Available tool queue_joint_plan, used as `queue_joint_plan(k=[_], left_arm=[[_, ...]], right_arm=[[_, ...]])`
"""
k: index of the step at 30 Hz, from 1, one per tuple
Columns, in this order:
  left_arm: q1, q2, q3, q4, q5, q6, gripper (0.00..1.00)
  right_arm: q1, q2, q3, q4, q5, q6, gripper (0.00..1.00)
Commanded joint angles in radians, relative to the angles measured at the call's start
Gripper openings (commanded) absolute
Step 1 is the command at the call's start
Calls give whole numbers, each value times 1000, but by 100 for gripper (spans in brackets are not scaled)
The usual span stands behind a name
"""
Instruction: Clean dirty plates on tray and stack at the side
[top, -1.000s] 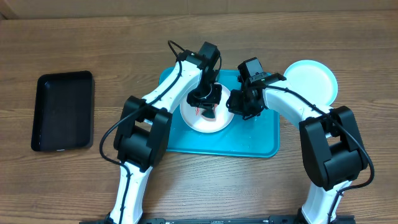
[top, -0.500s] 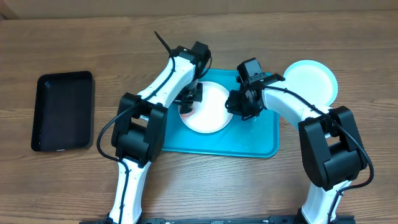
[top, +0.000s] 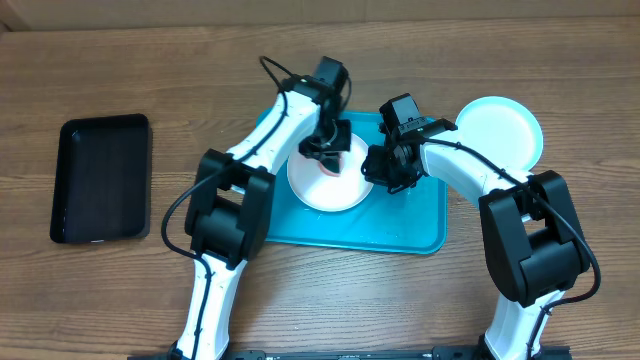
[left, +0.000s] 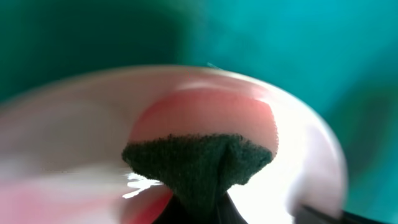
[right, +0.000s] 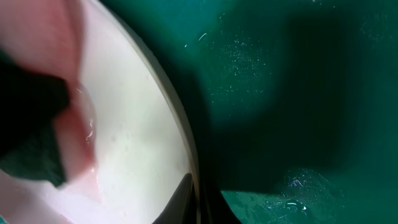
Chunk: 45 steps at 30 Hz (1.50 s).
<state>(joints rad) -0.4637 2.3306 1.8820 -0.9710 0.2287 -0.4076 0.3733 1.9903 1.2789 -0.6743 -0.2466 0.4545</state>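
My left gripper should next lift the pink sponge, carry it across to the left in the overhead view, then lower and release it inside the empty black tray (top: 108, 180).
A white plate (top: 322, 190) lies on the turquoise tray (top: 420, 222), left of its middle. A pink sponge with a dark green scrub pad on one side shows on its surface. My left gripper (top: 330, 155) is shut on the dark green scrub pad (left: 199, 165) of this sponge, and presses the sponge on the plate's far part. At the plate's right rim my right gripper (top: 380, 170) is shut, one finger above the rim and one below it (right: 196, 202). The right wrist view catches the same pad (right: 31, 130) at its left edge, over the sponge's pink foam. A white plate (top: 500, 130) rests on the table right of the tray.
A black rectangular tray (top: 100, 180) sits on the wooden table at the far left. The right half of the turquoise tray is bare and wet with droplets (right: 298, 183). Both arms reach in over the tray, one from the left and one from the right.
My left gripper swept the pad from the plate's middle to its left edge, then back to its far part. The right gripper held still on the rim.
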Motion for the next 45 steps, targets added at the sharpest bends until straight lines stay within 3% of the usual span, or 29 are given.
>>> queue_joint_plan(k=[1,7,13,24,28,36,40,45], left_arm=[[-33,32,1,-5,87,70,4],[-18,29,11,-79,-2,147,4],[56,29,66,-226,-382,-42,4],[131,29,81,-171,-516,-52,4],[131,28,201,-296,-674,-215,4],[204,-30,420,-452,-604,-227,4],[316,-64,421,-514,-520,-224,4],[506,-62,400,-583,-466,-221,4]], right_arm=[[3,19,-23,-10,18,-10,4],[3,19,-23,-11,21,-13,4],[3,19,-23,-11,21,-13,4],[2,19,-23,-11,23,-13,4],[3,19,-23,-7,29,-22,4],[6,10,28,-20,20,-64,4],[25,-35,67,-35,38,-124,4],[91,-125,109,-53,250,-130,4]])
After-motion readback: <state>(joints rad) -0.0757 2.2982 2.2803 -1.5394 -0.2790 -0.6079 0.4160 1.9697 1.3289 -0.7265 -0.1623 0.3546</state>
